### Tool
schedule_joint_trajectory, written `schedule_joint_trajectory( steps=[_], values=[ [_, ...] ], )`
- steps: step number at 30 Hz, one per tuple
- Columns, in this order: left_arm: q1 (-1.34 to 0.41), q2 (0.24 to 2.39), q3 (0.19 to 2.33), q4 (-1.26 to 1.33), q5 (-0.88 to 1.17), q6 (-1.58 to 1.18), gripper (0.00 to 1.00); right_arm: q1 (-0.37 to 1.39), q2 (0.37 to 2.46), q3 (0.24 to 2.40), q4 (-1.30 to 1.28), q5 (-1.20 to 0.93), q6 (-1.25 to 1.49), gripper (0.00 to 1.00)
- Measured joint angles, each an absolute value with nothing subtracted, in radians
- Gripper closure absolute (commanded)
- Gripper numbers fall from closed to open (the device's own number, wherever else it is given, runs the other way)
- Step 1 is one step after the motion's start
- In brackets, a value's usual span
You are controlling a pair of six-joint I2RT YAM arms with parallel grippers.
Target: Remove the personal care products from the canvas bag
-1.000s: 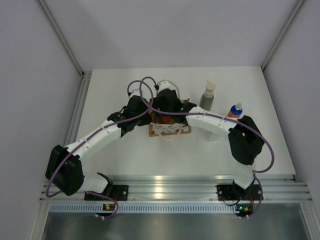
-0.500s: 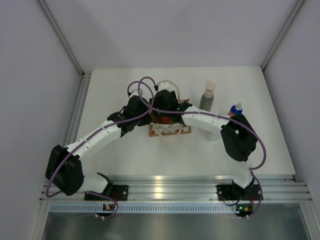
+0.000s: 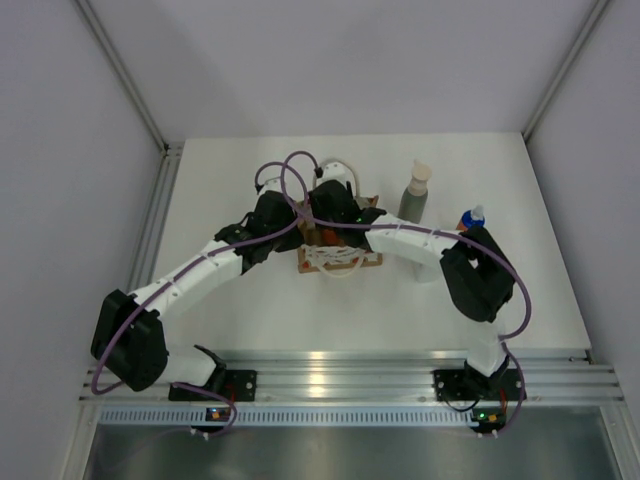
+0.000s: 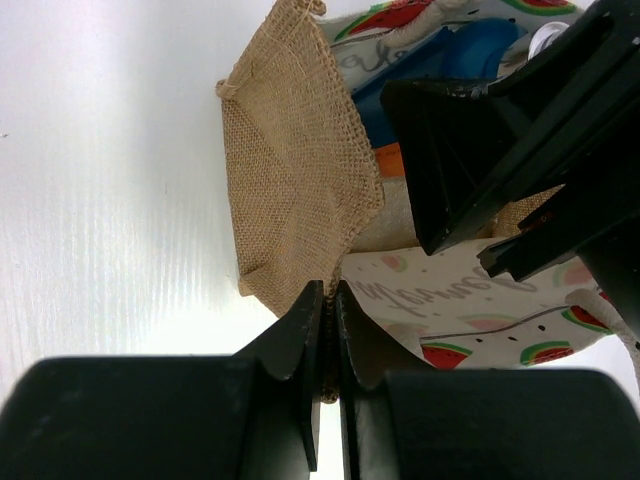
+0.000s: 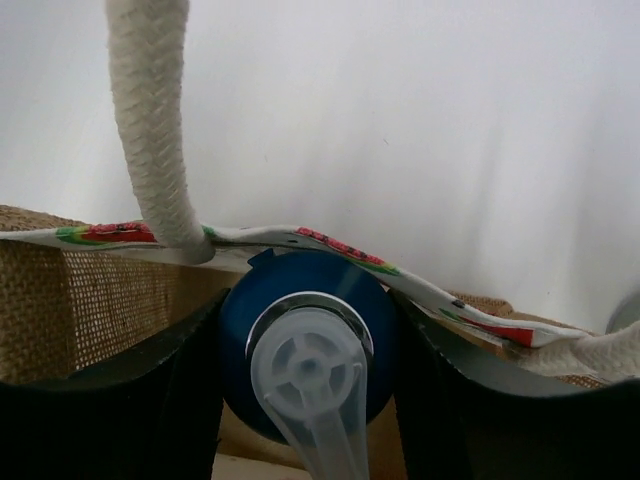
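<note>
My right gripper raises the bottle next, brings it back and lowers it to release on the bag's near side, where the tabletop is bare.
The canvas bag [image 3: 340, 258] stands mid-table, brown burlap with cream rope handles. My left gripper [image 4: 331, 300] is shut on the burlap rim of the bag's side [image 4: 295, 180]. My right gripper [image 5: 305, 370] reaches into the bag's mouth. Its fingers [image 5: 150, 400] press both sides of the short blue-and-orange bottle [image 5: 300, 300], which has a clear pump top. That bottle also shows in the left wrist view [image 4: 470, 50]. The grey-green pump bottle [image 3: 415, 192] and the orange bottle [image 3: 470, 220] stand on the table right of the bag. I can partly see the white squarish bottle.
A rope handle [image 5: 150, 120] hangs across the right wrist view above the bag's printed lining rim [image 5: 330, 245]. The two arms meet at the bag [image 3: 300, 215]. Grey walls close in the table on three sides.
My right arm's elbow has swung in toward the left and its wrist has shifted slightly toward the far side over the bag. The left arm and the bag have stayed put.
</note>
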State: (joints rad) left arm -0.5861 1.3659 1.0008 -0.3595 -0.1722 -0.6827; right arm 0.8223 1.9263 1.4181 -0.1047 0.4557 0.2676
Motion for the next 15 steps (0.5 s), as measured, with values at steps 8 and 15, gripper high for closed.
schedule_joint_trajectory(
  steps=[8,15],
  values=[
    [-0.586,1.366,1.001,-0.359,-0.173,-0.682,1.0,0.821,1.903,1.335,0.023,0.462,0.255,1.0],
    [-0.586,1.364,1.0,-0.359,-0.173,-0.683,1.0,0.82,1.839,1.237,0.088,0.428,0.22,1.0]
  ],
)
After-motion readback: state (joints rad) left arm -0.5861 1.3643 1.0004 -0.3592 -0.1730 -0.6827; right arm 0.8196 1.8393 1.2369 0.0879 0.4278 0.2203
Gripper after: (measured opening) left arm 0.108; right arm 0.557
